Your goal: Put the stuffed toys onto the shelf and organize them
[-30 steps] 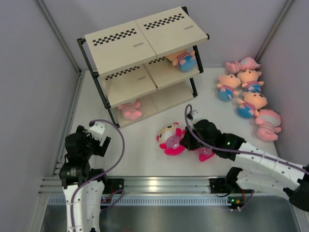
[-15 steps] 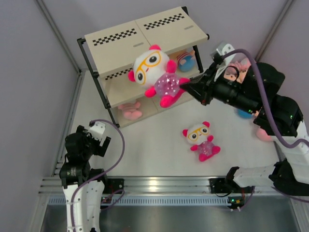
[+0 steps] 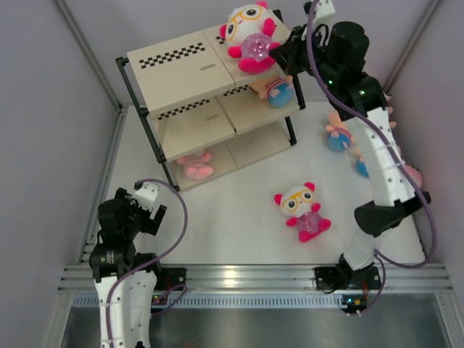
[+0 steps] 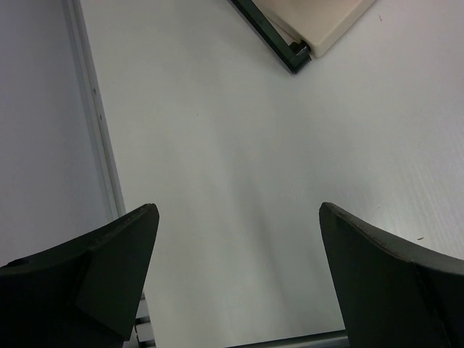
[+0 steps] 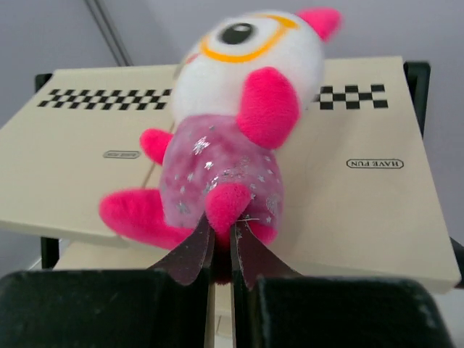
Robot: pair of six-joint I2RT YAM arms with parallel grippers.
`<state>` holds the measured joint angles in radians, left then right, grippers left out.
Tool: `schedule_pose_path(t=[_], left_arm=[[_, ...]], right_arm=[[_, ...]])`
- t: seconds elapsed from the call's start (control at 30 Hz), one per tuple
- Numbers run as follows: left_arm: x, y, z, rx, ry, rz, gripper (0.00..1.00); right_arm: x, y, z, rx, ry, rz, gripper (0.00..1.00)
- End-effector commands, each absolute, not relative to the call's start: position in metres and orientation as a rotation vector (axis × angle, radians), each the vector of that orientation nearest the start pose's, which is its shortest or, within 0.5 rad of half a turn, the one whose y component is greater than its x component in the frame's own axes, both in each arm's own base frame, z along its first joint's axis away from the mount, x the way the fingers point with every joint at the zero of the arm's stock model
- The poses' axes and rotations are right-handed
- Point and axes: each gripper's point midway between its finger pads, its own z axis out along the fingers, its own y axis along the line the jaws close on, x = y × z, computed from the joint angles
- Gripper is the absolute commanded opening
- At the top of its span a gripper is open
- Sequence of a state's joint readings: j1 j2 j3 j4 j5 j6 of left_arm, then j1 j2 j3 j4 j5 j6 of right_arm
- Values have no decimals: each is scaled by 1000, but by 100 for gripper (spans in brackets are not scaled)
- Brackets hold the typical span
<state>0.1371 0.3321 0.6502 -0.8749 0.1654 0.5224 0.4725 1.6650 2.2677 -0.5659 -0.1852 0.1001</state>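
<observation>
The doll's feet are by the top board's near edge, so my right gripper should push outward toward the top board's checkered strip point(image 3: 220, 40) point(image 5: 353, 97) and release the doll's foot.
My right gripper point(image 3: 279, 52) is shut on the hot-pink foot of a white-faced doll with yellow glasses point(image 3: 248, 35) and holds it over the top board of the shelf point(image 3: 181, 69). In the right wrist view my right gripper point(image 5: 222, 239) pinches that doll point(image 5: 232, 145) above the beige board point(image 5: 377, 210). A second glasses doll point(image 3: 301, 209) lies on the table. A peach striped doll point(image 3: 275, 90) sits on the middle tier, a pale pink doll point(image 3: 194, 166) on the bottom tier. My left gripper point(image 4: 235, 217) is open and empty over bare table.
More peach dolls point(image 3: 337, 130) and a pale pink one lie at the right wall, partly hidden behind my right arm. A shelf corner foot point(image 4: 297, 54) shows in the left wrist view. Grey walls close in on both sides.
My right gripper has lifted the glasses doll from the table, past the shelf front, up over the top board. The second glasses doll is now uncovered. The left arm has not moved.
</observation>
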Motion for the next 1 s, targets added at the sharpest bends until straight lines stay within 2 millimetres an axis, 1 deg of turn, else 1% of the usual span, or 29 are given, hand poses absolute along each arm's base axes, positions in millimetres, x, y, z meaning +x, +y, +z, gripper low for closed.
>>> schedule_pose_path(t=[0.0,0.03,0.1,0.13,0.2,0.23,0.3,0.33,0.4,0.47,0.5,0.53,0.57,0.6,0.63,0.67,0.7,0.73,0.77,0.8,0.83,0.87,0.9,0.93,0.97], left_arm=[[182,16,172,507,2056,210,99],[182,15,171,511,2056,210,99],[183,15,169,518,2062,204,99],[183,15,169,516,2066,201,99],[184,15,167,523,2077,195,99],[184,14,166,522,2082,193,99],[184,15,166,523,2086,191,98],[184,14,165,527,2085,189,99],[184,14,166,526,2082,190,99],[184,14,166,528,2078,189,99],[184,14,166,527,2080,191,99],[184,13,166,528,2081,187,99],[184,14,166,530,2079,189,99],[184,13,166,531,2078,186,99],[184,12,166,537,2076,183,99],[184,12,167,544,2073,181,99],[185,8,169,562,2060,162,99],[185,7,175,566,2043,161,98],[186,6,177,565,2044,154,99],[187,4,182,551,2041,139,99],[189,5,195,530,2027,144,99],[192,6,195,517,2060,128,99],[193,5,198,506,2077,109,99],[193,-2,200,532,2089,60,99],[194,-5,203,546,2116,34,99]], right_arm=[[414,245,564,-370,1399,735,0],[429,246,552,-344,1434,768,0],[438,246,549,-338,1434,785,0],[446,246,541,-333,1452,780,0],[449,246,537,-340,1461,785,0],[453,244,531,-335,1478,787,0],[453,243,527,-351,1487,799,0],[456,240,525,-353,1493,799,0],[453,237,528,-369,1485,807,0],[453,230,532,-362,1477,791,0],[452,227,535,-362,1469,781,3],[449,223,540,-360,1457,773,12],[447,223,544,-365,1444,768,44],[446,222,545,-372,1439,765,59],[443,220,549,-379,1428,761,70],[439,221,552,-388,1421,757,85],[438,219,553,-394,1417,742,92],[432,216,559,-394,1404,730,98],[428,213,562,-395,1402,718,99],[418,206,573,-390,1376,690,99],[414,203,574,-383,1377,677,99],[410,198,576,-372,1374,659,100],[392,186,593,-347,1336,625,99],[385,180,594,-333,1338,608,99],[383,175,583,-314,1371,589,99]])
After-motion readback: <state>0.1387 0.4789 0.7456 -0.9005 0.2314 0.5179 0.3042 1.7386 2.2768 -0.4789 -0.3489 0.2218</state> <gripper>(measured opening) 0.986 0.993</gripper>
